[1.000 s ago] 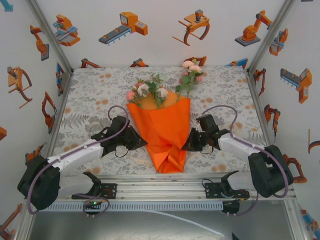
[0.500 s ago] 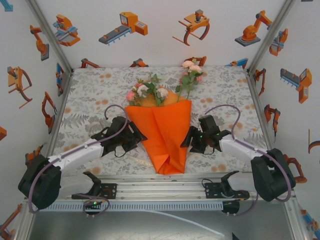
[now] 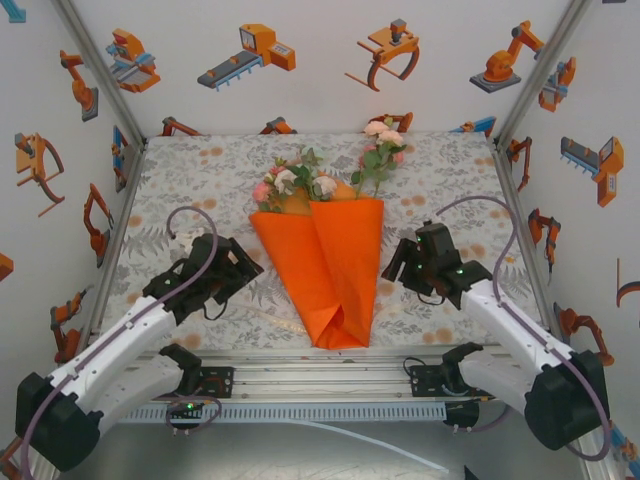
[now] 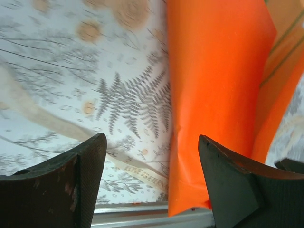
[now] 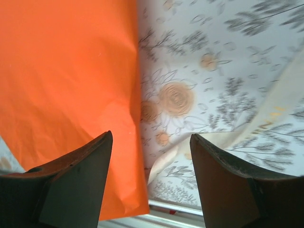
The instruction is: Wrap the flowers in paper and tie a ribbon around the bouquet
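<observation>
The loose end of the ribbon is below the left gripper and farther from the paper, so the left gripper should next move away from the cone and down onto that end.
The bouquet lies in the middle of the table. Its bright orange paper [image 3: 325,270] is folded into a cone with the point toward the near edge. The flowers [image 3: 300,182], pink, peach and white roses with green leaves, stick out of the cone's far end. To the left of the cone, apart from it, my left gripper [image 3: 248,266] [image 4: 152,142] is open. My right gripper [image 3: 393,268] [image 5: 151,137] is open too, just right of the cone and holding nothing. The cream ribbon [image 4: 57,124] [image 5: 259,118] lies flat on the cloth and runs under the paper [image 4: 213,80] [image 5: 66,80] near its tip.
The floral-print tablecloth [image 3: 180,190] covers the table. A metal rail [image 3: 320,365] runs along the near edge just past the cone's tip. Purple-grey cables [image 3: 190,225] loop above both wrists. Printed walls close in the left, right and back.
Both grippers have opened, let go of the paper's side flaps and drawn back outward from the cone. The paper stays folded around the stems.
</observation>
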Motion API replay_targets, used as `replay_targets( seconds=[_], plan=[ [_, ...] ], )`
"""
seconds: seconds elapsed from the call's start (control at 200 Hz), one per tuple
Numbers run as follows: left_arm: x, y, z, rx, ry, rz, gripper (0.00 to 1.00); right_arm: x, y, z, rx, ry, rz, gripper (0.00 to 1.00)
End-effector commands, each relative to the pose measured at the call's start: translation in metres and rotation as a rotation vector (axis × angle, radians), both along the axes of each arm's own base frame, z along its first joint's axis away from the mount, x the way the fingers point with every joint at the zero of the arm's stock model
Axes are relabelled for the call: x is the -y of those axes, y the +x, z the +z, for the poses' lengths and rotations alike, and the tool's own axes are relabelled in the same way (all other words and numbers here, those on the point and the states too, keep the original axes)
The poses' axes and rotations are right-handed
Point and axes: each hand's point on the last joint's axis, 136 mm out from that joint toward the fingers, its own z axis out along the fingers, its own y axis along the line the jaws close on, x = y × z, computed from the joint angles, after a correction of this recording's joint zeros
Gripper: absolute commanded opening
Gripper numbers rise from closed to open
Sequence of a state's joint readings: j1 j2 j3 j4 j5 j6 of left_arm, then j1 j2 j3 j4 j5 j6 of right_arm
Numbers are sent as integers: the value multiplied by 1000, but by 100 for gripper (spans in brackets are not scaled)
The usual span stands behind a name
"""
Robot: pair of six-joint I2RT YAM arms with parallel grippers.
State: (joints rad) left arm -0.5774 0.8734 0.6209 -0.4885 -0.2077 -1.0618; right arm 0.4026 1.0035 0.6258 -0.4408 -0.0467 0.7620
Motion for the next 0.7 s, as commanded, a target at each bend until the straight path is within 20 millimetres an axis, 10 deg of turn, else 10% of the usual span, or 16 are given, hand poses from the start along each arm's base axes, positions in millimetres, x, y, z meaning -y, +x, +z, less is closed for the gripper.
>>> replay_targets(
  seconds=[0.0,0.275,0.696],
  plan=[
    [-38,-9,-7,-55,93,90,72,31,3,6,13,-89,-86,62],
    [-110,-12,-7,-82,243,280,73,122,7,-14,-42,-163,-359,68],
    [-147,13,-22,-101,218,375,73,151,117,-41,-88,-128,-362,65]
  ],
)
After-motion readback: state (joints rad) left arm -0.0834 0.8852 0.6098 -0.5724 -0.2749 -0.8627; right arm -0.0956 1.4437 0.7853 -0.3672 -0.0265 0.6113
